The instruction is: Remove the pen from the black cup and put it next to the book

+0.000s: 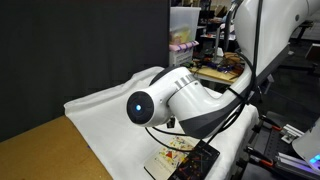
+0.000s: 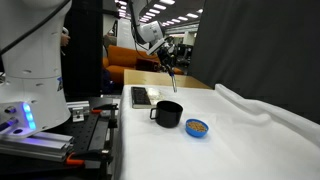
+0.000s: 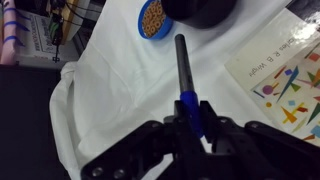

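Note:
My gripper needs to move down and toward the right in the wrist view next, over the book's cream panel (image 3: 264,82), to let go of the pen (image 3: 183,65), because the pen hangs above bare cloth.
My gripper (image 3: 194,113) is shut on the pen (image 3: 183,65), gripping its bright blue part while a darker grey end sticks out ahead. In an exterior view the gripper (image 2: 171,69) hangs well above the table, the pen (image 2: 174,84) pointing down. The black cup (image 2: 167,114) stands below and slightly nearer; only its edge (image 3: 200,10) shows at the top of the wrist view. The book (image 3: 285,75), its cream panel bearing coloured pictures, lies flat to the right in the wrist view. It also shows behind the cup (image 2: 145,96) and under the arm (image 1: 180,153).
A small blue bowl (image 2: 198,128) with brownish contents sits beside the cup, also in the wrist view (image 3: 152,20). A rumpled white cloth (image 2: 250,125) covers the table. The robot base (image 2: 35,60) stands at one end, with shelves and clutter (image 1: 185,35) behind.

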Robot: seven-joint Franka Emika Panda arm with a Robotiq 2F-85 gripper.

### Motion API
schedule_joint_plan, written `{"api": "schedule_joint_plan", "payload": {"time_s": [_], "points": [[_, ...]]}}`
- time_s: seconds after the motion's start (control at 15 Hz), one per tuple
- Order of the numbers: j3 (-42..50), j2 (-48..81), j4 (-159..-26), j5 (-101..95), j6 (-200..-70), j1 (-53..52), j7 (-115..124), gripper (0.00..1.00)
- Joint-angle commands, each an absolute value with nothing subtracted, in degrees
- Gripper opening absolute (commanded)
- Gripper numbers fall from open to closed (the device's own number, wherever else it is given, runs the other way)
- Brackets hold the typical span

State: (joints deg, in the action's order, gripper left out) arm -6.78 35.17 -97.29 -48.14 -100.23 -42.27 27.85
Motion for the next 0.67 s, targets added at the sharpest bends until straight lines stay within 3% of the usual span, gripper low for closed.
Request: {"api": "schedule_joint_plan", "payload": {"time_s": [0.0,0.6], "points": [[-8.45,35.95,-96.19,-48.22,-100.56,-40.57,25.25,0.05],[-10.66,36.58,-96.63,-38.26,-105.86,-37.74,24.47,0.05]]}}
